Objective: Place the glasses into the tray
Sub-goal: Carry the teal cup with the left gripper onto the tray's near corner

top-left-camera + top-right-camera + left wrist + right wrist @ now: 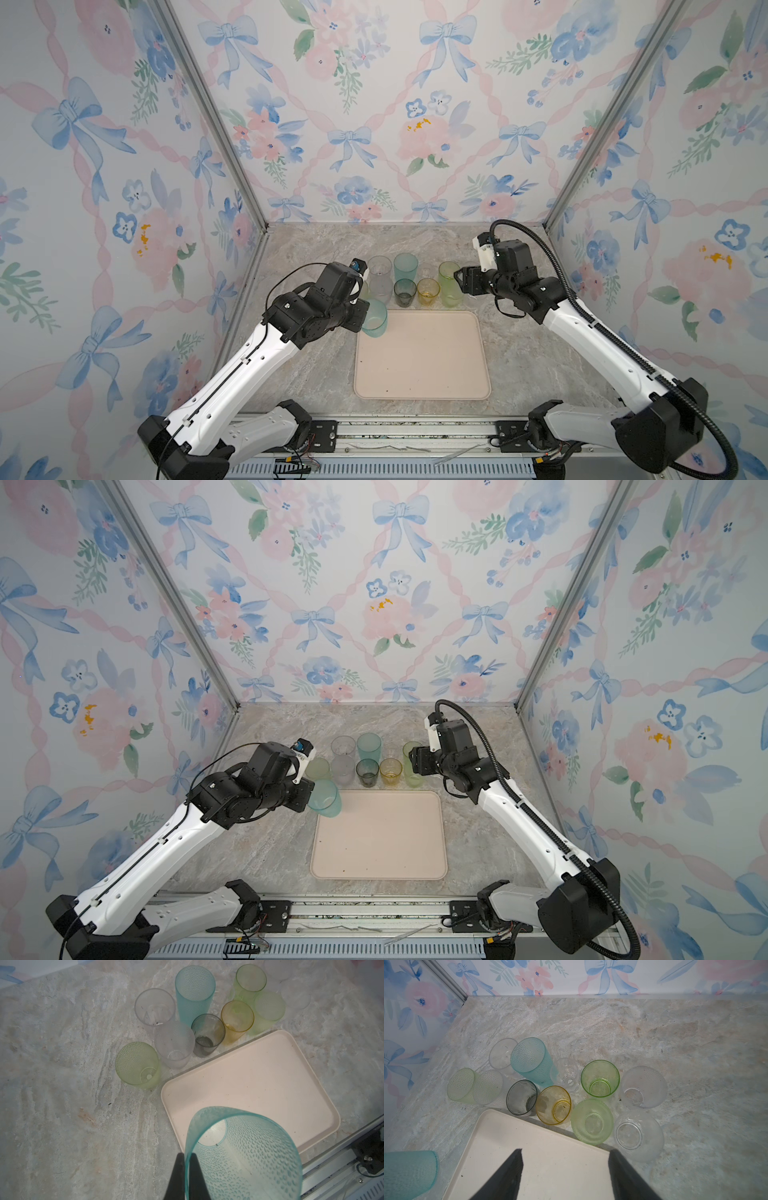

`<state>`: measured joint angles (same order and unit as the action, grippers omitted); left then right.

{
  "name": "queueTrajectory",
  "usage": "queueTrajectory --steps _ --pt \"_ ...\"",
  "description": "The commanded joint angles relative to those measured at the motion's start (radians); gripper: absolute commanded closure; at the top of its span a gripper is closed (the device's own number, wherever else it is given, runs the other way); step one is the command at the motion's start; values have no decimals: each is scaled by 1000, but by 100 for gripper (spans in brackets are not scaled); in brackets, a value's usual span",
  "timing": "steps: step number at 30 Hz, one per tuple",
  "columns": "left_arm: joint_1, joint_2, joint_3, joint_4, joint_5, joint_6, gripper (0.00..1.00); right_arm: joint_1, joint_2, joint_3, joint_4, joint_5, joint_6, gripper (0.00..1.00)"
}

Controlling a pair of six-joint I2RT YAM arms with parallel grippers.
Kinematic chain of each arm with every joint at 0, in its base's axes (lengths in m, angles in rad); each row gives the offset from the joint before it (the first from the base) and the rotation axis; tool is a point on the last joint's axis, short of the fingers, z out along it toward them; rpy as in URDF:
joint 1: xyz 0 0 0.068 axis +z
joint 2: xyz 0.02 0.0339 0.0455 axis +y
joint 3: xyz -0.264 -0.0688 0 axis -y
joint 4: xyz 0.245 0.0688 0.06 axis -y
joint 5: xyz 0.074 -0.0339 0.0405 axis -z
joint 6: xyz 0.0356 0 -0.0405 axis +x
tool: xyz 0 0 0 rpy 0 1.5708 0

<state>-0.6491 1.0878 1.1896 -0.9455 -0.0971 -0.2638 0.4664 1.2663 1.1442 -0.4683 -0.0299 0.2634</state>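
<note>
I should move my left gripper back and down and let go of the teal glass (375, 319) at the tray's near corner (372, 385) on this arm's side, because that corner is empty.
My left gripper (187, 1155) is shut on the rim of a teal glass (245, 1157), one finger inside the wall and one outside. In both top views that teal glass (375, 319) (325, 799) hangs tilted over the far left corner of the empty cream tray (422, 374) (378, 845). Behind the tray's far edge stand the other glasses: a tall teal (405, 268), a smoky grey (404, 292), an amber (428, 292), yellow-green (449, 276) and frosted clear (380, 274). My right gripper (564, 1152) is open and empty above the tray's far right corner (529, 1147).
Two frosted clear glasses (638, 1138) and a tiny clear one (568, 1074) stand beside the right gripper. One yellow-green glass (137, 1065) sits by the tray's left corner. The booth's papered walls close in on three sides, and a metal rail (415, 432) runs along the front.
</note>
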Motion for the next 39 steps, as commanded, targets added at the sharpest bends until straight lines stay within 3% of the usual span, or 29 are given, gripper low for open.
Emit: queueTrajectory --steps 1,10,39 --pt "-43 -1 -45 -62 -13 -75 100 32 -21 -4 -45 36 12 32" --pt "-113 -50 -211 -59 -2 -197 100 74 -24 -30 -33 51 24 32" --pt "-205 -69 -338 -6 -35 -328 100 109 34 -6 -33 53 6 32"
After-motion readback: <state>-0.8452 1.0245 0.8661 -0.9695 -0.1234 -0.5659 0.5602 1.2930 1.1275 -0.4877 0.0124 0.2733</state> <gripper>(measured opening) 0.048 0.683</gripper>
